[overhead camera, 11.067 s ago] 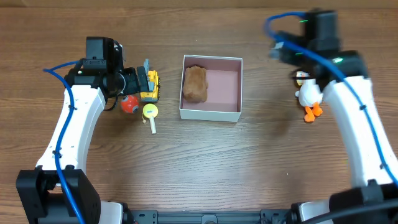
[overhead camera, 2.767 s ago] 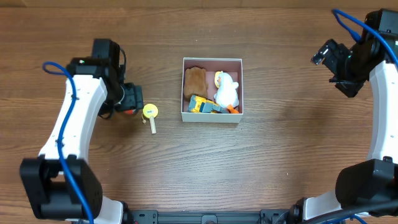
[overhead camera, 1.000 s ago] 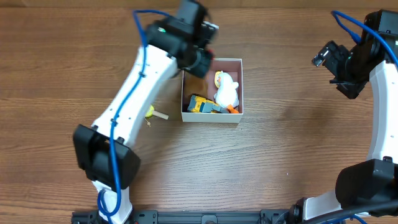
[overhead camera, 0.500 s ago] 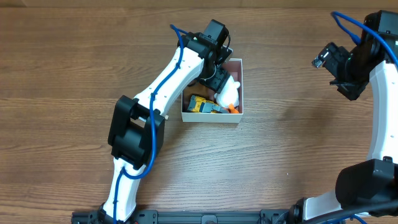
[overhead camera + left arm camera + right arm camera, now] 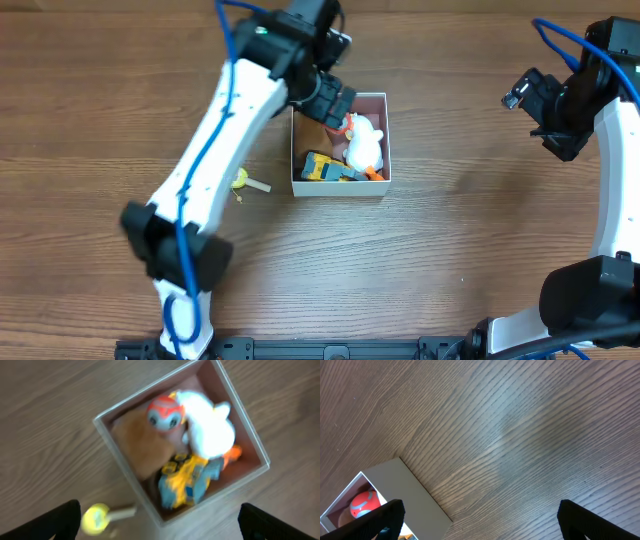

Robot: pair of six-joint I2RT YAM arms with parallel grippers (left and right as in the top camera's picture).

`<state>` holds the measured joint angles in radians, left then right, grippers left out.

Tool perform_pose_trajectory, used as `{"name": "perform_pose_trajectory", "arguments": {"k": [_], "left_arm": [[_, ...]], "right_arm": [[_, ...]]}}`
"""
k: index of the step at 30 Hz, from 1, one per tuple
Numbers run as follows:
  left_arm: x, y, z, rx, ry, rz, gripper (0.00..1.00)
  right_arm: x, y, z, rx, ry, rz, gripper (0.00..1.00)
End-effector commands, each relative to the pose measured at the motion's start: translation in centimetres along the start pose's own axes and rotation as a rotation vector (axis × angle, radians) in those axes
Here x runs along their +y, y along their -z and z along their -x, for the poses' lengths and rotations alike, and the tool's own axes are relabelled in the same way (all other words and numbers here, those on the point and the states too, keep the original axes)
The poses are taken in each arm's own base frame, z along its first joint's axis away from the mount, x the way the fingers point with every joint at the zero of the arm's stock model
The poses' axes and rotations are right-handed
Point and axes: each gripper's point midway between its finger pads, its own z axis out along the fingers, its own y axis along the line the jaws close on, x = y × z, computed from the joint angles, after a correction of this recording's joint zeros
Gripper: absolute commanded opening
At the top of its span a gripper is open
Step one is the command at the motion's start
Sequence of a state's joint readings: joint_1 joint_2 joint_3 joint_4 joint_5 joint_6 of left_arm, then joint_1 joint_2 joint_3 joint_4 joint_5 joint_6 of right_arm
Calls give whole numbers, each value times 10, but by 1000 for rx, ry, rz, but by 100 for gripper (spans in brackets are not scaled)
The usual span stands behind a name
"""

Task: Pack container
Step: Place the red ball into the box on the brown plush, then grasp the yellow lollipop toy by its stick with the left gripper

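The lollipop-like toy's white stick (image 5: 122, 513) is still outside the box (image 5: 132, 480), below and back, so the robot's left gripper should next move back, turn, go down and close across it.
The container (image 5: 340, 185) is a square white box with a pink inside, at the table's middle. In it lie a brown plush (image 5: 142, 447), a white duck (image 5: 365, 148), a yellow and blue toy truck (image 5: 322, 167) and a red round toy (image 5: 347, 123). My left gripper (image 5: 330, 100) is open and empty above the box's far left corner. In the left wrist view (image 5: 160, 521) the whole box (image 5: 132, 480) lies below, with the red toy (image 5: 164, 412) on top. My right gripper (image 5: 545, 115) is open and empty, far to the right.
A yellow lollipop-like toy (image 5: 241, 180) lies on the wood left of the box, also in the left wrist view (image 5: 96, 516). The right wrist view shows bare wood and a corner of the box (image 5: 405, 490) with the red toy (image 5: 364, 505).
My left arm swung from the far left to over the box, dipped in and has pulled back. The red toy now lies in the box. The right arm has moved farther right and is now still.
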<state>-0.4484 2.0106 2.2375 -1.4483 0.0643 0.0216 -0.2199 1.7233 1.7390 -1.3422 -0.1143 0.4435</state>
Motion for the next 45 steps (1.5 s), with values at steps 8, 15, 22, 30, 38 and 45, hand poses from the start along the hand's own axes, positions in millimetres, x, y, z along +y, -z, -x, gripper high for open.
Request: {"name": "perform_pose_trajectory", "arguments": {"k": [8,15,22,30,38,45], "left_arm": [[96,-21,-101,328,458,93,89],[74,-89,-151,481,702,22,83],[60,-135,-173,491,1016,83,54],[70,-160,-188,441,1225,188,57],[89,-167,-189,360,1299,295,51],[89,-178,-196,340,1325,294,31]], "right_arm": [[2,9,4,-37,14,4,100],[3,9,5,-41,15,5,100],[1,9,4,-37,14,-2,100],[0,9,5,-40,14,-8,100],[0,9,4,-39,14,-8,100],[-1,9,3,-33,13,-12,100]]}}
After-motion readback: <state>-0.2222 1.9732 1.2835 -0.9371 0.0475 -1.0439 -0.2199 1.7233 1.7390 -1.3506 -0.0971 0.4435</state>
